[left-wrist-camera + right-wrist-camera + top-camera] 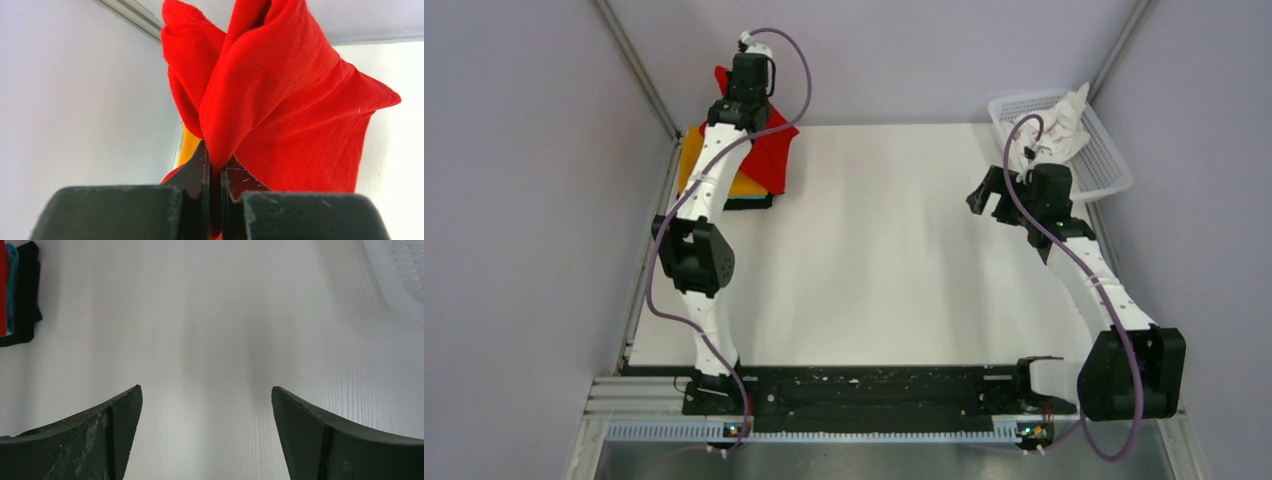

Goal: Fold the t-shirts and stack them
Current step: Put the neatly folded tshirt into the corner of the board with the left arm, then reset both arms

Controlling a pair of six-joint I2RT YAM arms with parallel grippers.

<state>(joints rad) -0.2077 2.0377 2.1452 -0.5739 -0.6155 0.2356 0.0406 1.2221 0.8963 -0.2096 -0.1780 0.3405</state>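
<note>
Next, my left gripper lowers the red t-shirt's fold to the left in the top view toward bare orange cloth by the wall (690, 154) (189, 145), which lies below, and releases the fold.
My left gripper (746, 98) is shut on a fold of the bright red t-shirt (774, 150), which hangs bunched over the stack at the table's far left corner; in the left wrist view the red cloth (280, 100) is pinched between the gripper (216, 159) jaws. Under it lie the orange t-shirt (692, 160), a teal one and a black one (749, 203); their edges show in the right wrist view (22, 295). A crumpled white t-shirt (1059, 125) sits in the basket. My right gripper (992, 197) is open and empty above the bare table (206, 390).
The white mesh basket (1104, 165) stands at the far right corner, its rim in the right wrist view (400, 285). Grey walls and metal frame posts close in the table (874, 260) on the left, back and right.
</note>
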